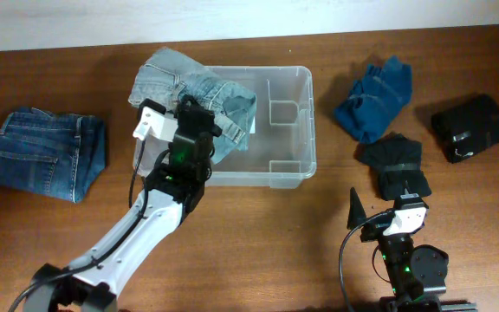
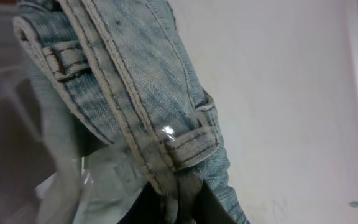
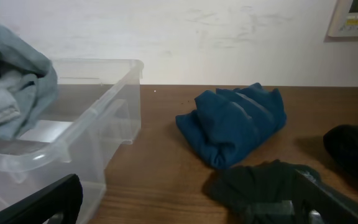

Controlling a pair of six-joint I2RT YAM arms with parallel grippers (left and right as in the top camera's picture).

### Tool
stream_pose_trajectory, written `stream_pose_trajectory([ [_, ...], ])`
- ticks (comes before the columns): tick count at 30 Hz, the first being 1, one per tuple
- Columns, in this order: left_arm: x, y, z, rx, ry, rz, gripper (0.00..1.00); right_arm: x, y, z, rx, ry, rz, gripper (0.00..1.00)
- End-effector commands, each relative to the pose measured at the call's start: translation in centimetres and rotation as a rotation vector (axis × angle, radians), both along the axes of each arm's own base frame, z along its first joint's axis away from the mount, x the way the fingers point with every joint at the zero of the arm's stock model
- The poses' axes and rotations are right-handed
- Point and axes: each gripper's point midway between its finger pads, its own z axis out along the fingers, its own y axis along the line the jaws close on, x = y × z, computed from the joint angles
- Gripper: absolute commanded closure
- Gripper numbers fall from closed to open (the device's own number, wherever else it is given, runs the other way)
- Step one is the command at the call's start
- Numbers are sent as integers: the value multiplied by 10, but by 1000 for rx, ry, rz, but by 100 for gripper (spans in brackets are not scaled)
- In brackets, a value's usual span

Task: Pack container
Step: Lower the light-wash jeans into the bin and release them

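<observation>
My left gripper will move right in the overhead view, toward the container's empty half [image 1: 273, 134], and release the jeans, since they hang over the container's far rim.
The container [image 1: 294, 149], a clear plastic tub, sits in the middle of the table. Light blue jeans [image 1: 191, 87] hang over its far left corner and down into its left half. My left gripper [image 1: 199, 121] is over that half, shut on a fold of the jeans. In the left wrist view the waistband of the jeans [image 2: 123, 81] crosses the left half of the frame and runs down between the fingers of the left gripper [image 2: 182, 208]. My right gripper [image 1: 379, 206] rests open near the front right, empty. In the right wrist view the right gripper [image 3: 188, 202] faces the blue and black garments.
Folded dark blue jeans [image 1: 46, 154] lie at the far left. Right of the tub lie a blue garment [image 1: 372, 97], a black garment [image 1: 392, 165] just ahead of my right gripper, and another black garment [image 1: 473, 127] at the far right.
</observation>
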Motion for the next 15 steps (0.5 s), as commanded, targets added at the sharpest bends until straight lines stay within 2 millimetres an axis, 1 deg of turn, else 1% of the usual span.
stream_pose_trajectory([
  [1, 8, -3, 24, -50, -69, 25, 99, 0, -3, -3, -4, 3, -12, 2],
  [2, 8, -4, 26, -55, -79, 23, 99, 0, -3, -3, -4, 4, -12, 2],
  [5, 9, -16, 40, -87, -137, 1, 99, 0, -3, -3, -4, 4, -13, 2],
  [8, 7, -24, 48, -105, -168, -15, 99, 0, -3, -3, -4, 4, -12, 2],
  [10, 6, -26, 53, -111, -188, -7, 99, 0, -3, -3, -4, 3, -12, 2],
  [15, 3, -28, 54, -112, -195, 14, 99, 0, -3, -3, -4, 3, -12, 2],
])
